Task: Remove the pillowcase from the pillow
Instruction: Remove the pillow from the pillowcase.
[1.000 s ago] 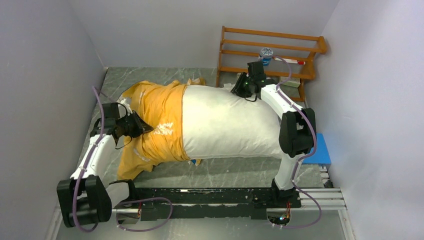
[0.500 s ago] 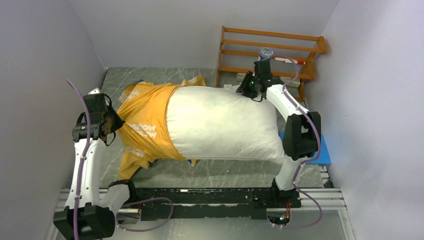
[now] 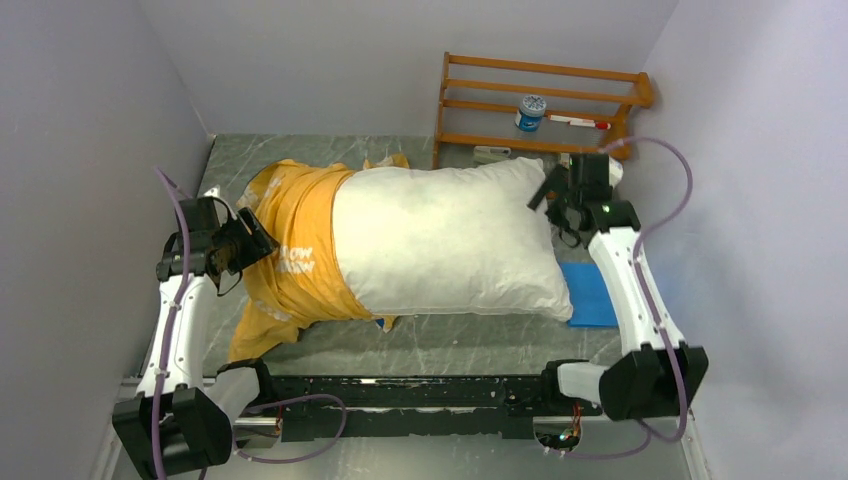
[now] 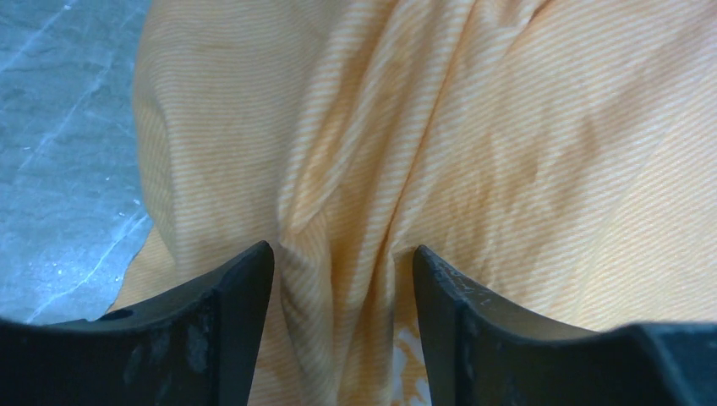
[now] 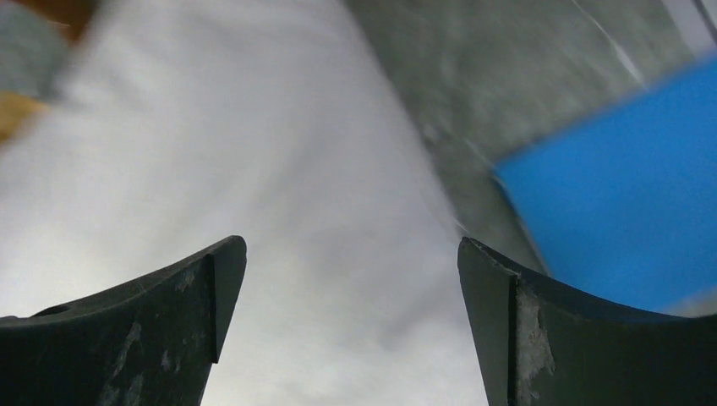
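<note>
Next, the open right gripper moves back and down onto the pillow's near corner (image 3: 560, 304) beside the blue pad, since that end of the pillow lies bare of the pillowcase (image 3: 300, 240).
The white pillow (image 3: 450, 240) lies across the table, its left end still inside the pillowcase (image 3: 300, 240), which shows its yellow-orange side with white lettering. My left gripper (image 3: 248, 243) is at the pillowcase's left edge. In the left wrist view the left gripper (image 4: 342, 248) is open, with a raised fold of the pillowcase (image 4: 524, 127) between its fingers. My right gripper (image 3: 560, 195) hovers over the pillow's far right corner. In the right wrist view the right gripper (image 5: 352, 241) is wide open and holds nothing, with the pillow (image 5: 254, 127) below it.
A flat blue pad (image 3: 590, 295) lies on the table beside the pillow's right end and shows in the right wrist view as the blue pad (image 5: 626, 186). A wooden rack (image 3: 540, 100) at the back holds a blue jar (image 3: 532, 110) with a grey-white lid. Grey walls close in on both sides.
The right gripper let go of the pillow's far corner, opened wide and swung right. The pillow settled flat. The left gripper pulled the pillowcase left, then opened and moved back onto the fabric.
</note>
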{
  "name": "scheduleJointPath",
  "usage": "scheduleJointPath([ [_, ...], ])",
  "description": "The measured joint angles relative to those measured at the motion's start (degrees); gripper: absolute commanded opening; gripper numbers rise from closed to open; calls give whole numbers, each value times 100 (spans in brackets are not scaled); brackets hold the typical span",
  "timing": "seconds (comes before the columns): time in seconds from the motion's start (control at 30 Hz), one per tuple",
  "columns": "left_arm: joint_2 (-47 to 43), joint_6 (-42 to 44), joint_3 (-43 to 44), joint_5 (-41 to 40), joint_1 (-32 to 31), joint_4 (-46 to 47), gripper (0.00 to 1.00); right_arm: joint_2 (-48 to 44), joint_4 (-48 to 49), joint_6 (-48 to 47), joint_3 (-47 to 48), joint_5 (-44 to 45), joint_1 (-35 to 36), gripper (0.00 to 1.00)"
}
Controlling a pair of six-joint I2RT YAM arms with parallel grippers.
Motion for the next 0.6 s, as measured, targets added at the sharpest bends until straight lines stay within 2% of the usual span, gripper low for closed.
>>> scheduleJointPath([
  [0.1,26,20,0,136,2,59,71,-763,-527,271,-894,367,-197,100],
  [0.23,153,52,-2,358,4,157,71,-2006,-1266,673,-1893,254,-190,100],
  [0.43,264,63,-76,597,4,304,71,-3880,-1982,1248,-1976,-70,-190,100],
  [0.53,267,63,-120,651,4,358,72,-4354,-2109,1451,-2052,-511,-190,100],
  [0.6,267,72,-146,678,4,385,74,-4465,-2024,1491,-2376,-1176,-190,100],
])
